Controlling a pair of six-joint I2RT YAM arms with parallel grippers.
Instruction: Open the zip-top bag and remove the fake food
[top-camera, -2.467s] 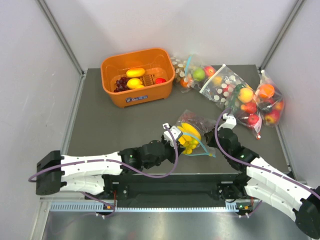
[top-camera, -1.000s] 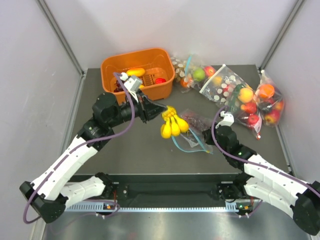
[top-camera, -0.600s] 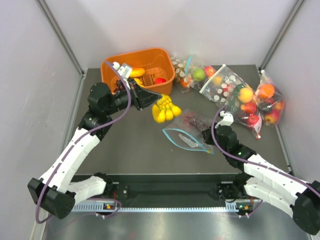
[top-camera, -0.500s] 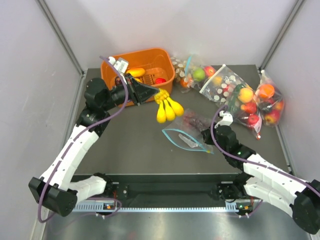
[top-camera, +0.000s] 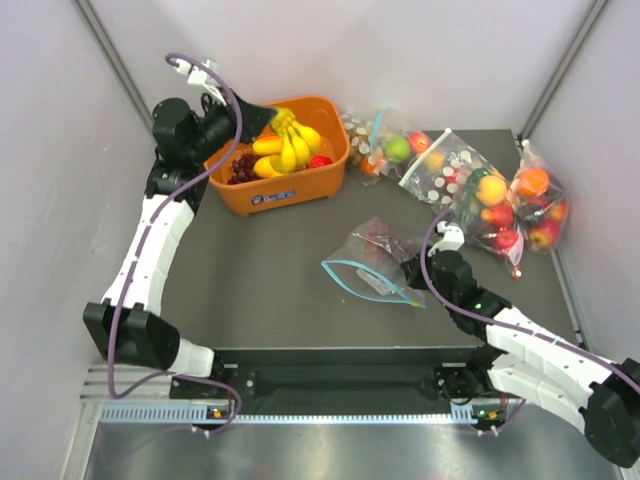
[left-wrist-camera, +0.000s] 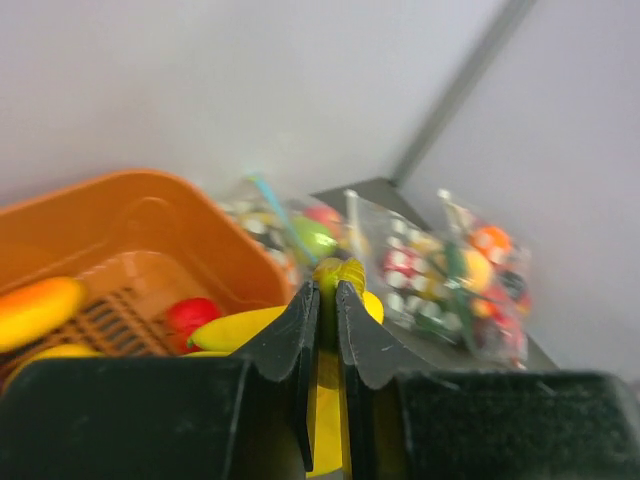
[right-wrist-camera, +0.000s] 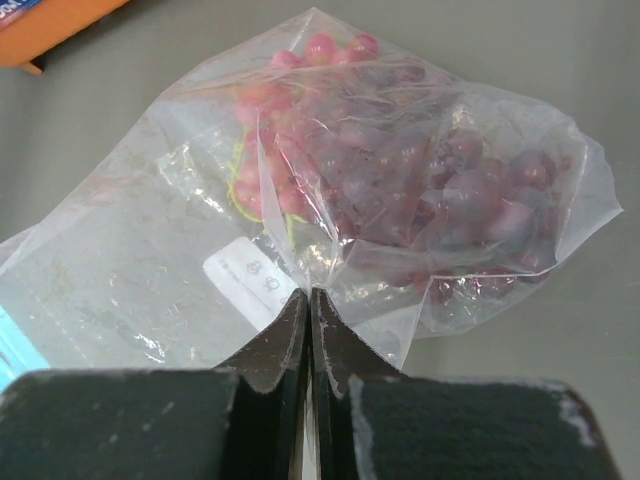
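Note:
The left gripper swings outward toward the basket's dark-grape end (top-camera: 242, 169) next, turning toward the basket's far side, because the banana bunch hangs close to the red fruit's end.
The zip-top bag (top-camera: 372, 264) lies on the dark table, its blue-teal zip edge (top-camera: 345, 277) towards the front. Dark purple-red grapes (right-wrist-camera: 400, 170) are still inside it, beside the white label (right-wrist-camera: 250, 275). My right gripper (right-wrist-camera: 308, 293) is shut on a fold of the bag's plastic, just right of the bag (top-camera: 408, 268). The yellow banana bunch (top-camera: 291, 138) hangs over the orange basket (top-camera: 322, 176). My left gripper (left-wrist-camera: 327, 288) is shut on the bunch's greenish stem, and is raised at the back left (top-camera: 268, 118).
The basket (left-wrist-camera: 130, 215) holds oval yellow fruits (top-camera: 268, 147), dark grapes (top-camera: 240, 165) and a red fruit (left-wrist-camera: 190, 315). Other fruit bags lie at the back right: a white-dotted one (top-camera: 440, 170), one by the basket (top-camera: 385, 145), one by the right wall (top-camera: 535, 205).
My left arm has lifted the bananas from above the table's middle back and to the left, over the basket. The right gripper has stayed on the bag.

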